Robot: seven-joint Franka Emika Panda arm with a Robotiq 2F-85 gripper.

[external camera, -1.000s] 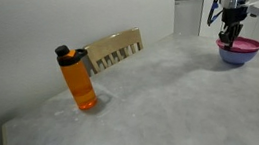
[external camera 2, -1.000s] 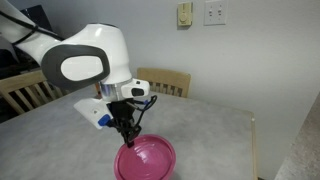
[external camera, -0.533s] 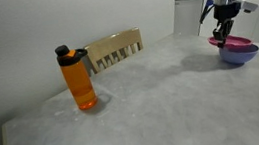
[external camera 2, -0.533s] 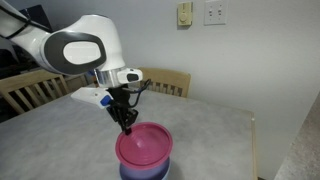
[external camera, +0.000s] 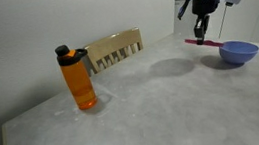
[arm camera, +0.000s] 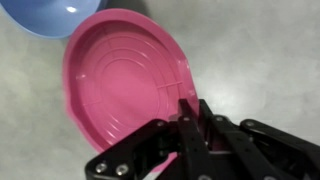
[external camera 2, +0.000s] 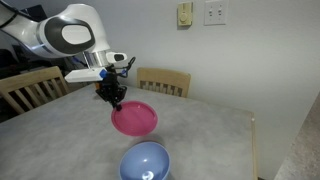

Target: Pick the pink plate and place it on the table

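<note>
The bare grey tabletop beside the lavender-blue bowl (external camera: pixel 238 52) is empty for the hanging plate, so my gripper will move away from the bowl and down to that spot next.
My gripper (external camera 2: pixel 115 102) is shut on the rim of the pink plate (external camera 2: pixel 135 119) and holds it in the air above the grey mottled table (external camera 2: pixel 215 135). In an exterior view the plate (external camera: pixel 204 41) shows edge-on, hanging from the gripper (external camera: pixel 202 35), to the left of the lavender-blue bowl (external camera: pixel 238 52). In the wrist view the plate (arm camera: pixel 120 80) fills the middle, its edge pinched between the black fingers (arm camera: pixel 187 125), with the bowl (arm camera: pixel 50 15) at the top left. The bowl (external camera 2: pixel 146 163) stands empty on the table below the plate.
An orange water bottle (external camera: pixel 78 79) with a black lid stands on the table (external camera: pixel 145 111) near a wooden chair (external camera: pixel 114 49). Another chair back (external camera 2: pixel 165 81) rises behind the table's far edge.
The gripper has lifted the pink plate off the bowl and carried it up and away from the bowl, towards the middle of the table. The bowl now stands uncovered.
</note>
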